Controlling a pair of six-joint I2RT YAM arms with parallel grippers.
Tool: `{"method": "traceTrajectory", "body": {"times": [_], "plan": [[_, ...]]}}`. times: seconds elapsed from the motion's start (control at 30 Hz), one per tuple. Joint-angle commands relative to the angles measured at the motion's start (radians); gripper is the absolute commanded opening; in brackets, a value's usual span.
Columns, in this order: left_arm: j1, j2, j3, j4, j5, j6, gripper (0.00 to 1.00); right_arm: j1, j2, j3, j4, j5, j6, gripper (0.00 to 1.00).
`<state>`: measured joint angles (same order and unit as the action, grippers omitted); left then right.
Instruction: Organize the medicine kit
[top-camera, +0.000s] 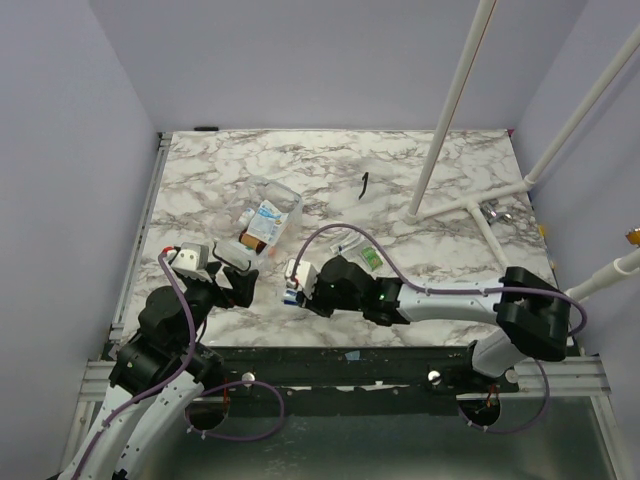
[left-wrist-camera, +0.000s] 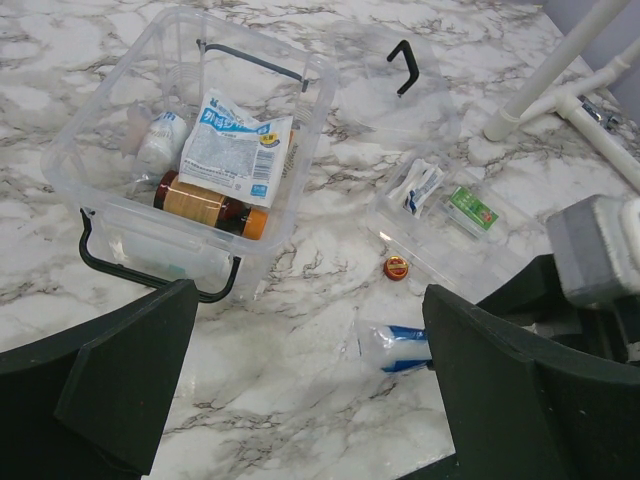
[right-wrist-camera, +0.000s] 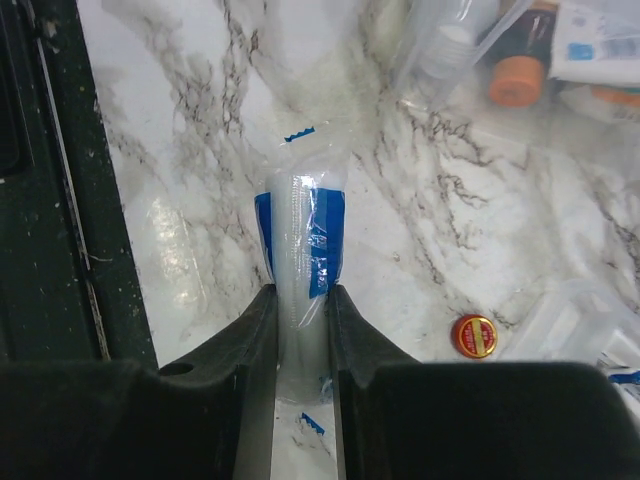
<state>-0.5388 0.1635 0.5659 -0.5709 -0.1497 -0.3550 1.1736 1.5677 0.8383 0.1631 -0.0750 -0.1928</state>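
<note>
My right gripper lifts the packet over the kit's side next, lowers it over the brown bottle (top-camera: 253, 243) (right-wrist-camera: 526, 48) and releases, since that bottle lies outward behind that side.
The medicine kit (left-wrist-camera: 62, 150) is a clear box with black handles, standing open left of centre (top-camera: 275, 183). Inside lie a brown bottle (left-wrist-camera: 205, 203), a blue-and-white sachet (left-wrist-camera: 235, 150) and a small white bottle (left-wrist-camera: 160, 140). My right gripper (right-wrist-camera: 302, 300) is shut on a clear blue-and-white wrapped packet (right-wrist-camera: 300, 235), low over the marble just in front of the kit (top-camera: 293, 290). My left gripper (left-wrist-camera: 310, 370) stands open and holds nothing, hovering near the kit's front left corner (top-camera: 235, 275). The packet (left-wrist-camera: 395, 347) shows beside its right finger.
A clear tray (left-wrist-camera: 520, 240) lies to the right, holding a green packet (left-wrist-camera: 472, 208) and small sachets (left-wrist-camera: 420, 188). A red cap (left-wrist-camera: 397, 267) sits on the marble near it. A black clip (top-camera: 365, 184) lies farther back. White pipes (top-camera: 450, 110) stand at the back right.
</note>
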Motion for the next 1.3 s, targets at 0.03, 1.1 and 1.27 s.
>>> {"method": "traceTrajectory", "body": {"times": [0.03, 1.1, 1.27], "plan": [[0.000, 0.004, 0.005, 0.000, -0.018, 0.007, 0.98, 0.008, -0.118, -0.016, -0.012, 0.114, 0.057, 0.14], [0.007, -0.011, 0.005, -0.003, -0.032, 0.010, 0.98, -0.024, 0.367, 0.620, 0.110, 0.450, 0.060, 0.14], [0.008, -0.026, 0.006, -0.003, -0.042, 0.008, 0.98, -0.040, 0.457, 0.689, 0.128, 0.435, 0.069, 0.14]]}}
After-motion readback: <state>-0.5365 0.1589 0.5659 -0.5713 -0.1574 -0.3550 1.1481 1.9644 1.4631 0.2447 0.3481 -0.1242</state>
